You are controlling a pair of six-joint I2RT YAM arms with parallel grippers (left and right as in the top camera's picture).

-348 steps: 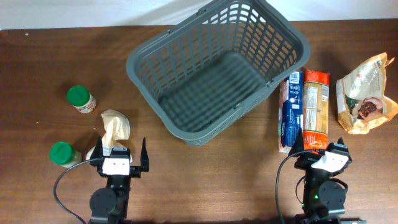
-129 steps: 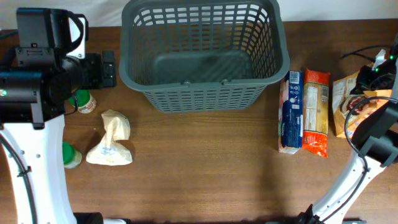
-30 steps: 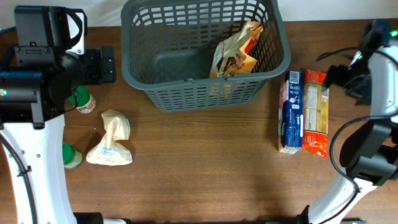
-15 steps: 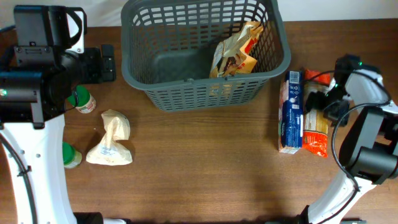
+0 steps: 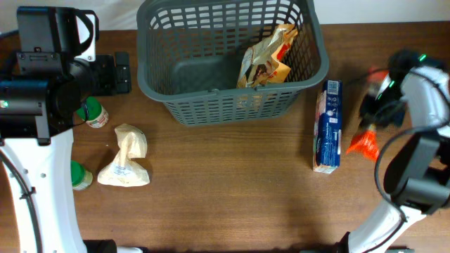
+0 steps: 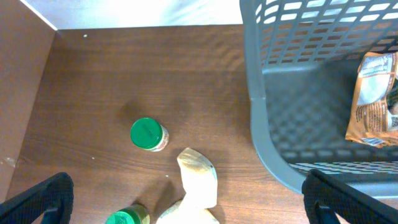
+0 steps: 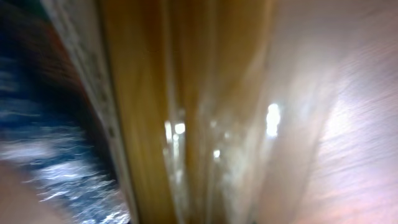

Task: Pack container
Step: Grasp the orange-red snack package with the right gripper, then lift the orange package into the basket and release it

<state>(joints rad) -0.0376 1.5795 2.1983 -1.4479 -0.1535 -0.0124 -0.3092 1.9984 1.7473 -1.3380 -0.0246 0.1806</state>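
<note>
The snack bag (image 5: pixel 266 60) leaves the container's bare bottom open, so next I should raise my right gripper over the container's rim and lower it to release the orange-red packet there.
The container (image 5: pixel 162 88), a dark grey slotted basket, stands at the top middle with a tan snack bag (image 5: pixel 266 60) leaning inside it. The left wrist view shows its near wall (image 6: pixel 267 143) and the same bag (image 6: pixel 373 99). My right gripper (image 5: pixel 380 105) is shut on an orange-red packet (image 5: pixel 363 144), which hangs tilted off the table right of a blue-and-white packet (image 5: pixel 327 126). Blurred, that packet (image 7: pixel 186 112) fills the right wrist view and hides the fingers. My left gripper (image 5: pixel 119 74) (image 6: pixel 186 208) hangs open and empty left of the basket.
Two green-lidded jars (image 5: pixel 91 112) (image 5: pixel 77 174) and a beige knotted bag (image 5: pixel 125 161) lie on the left of the brown table. From the left wrist, one jar (image 6: pixel 148 134), the other jar's lid (image 6: pixel 124 218) and the bag (image 6: pixel 198 186) show below.
My right gripper came down over the orange-red packet, shut on it and raised it off the table, tilted. The left arm has risen, the basket has been turned straight and the tan snack bag put in it; the jars and knotted bag have not moved.
</note>
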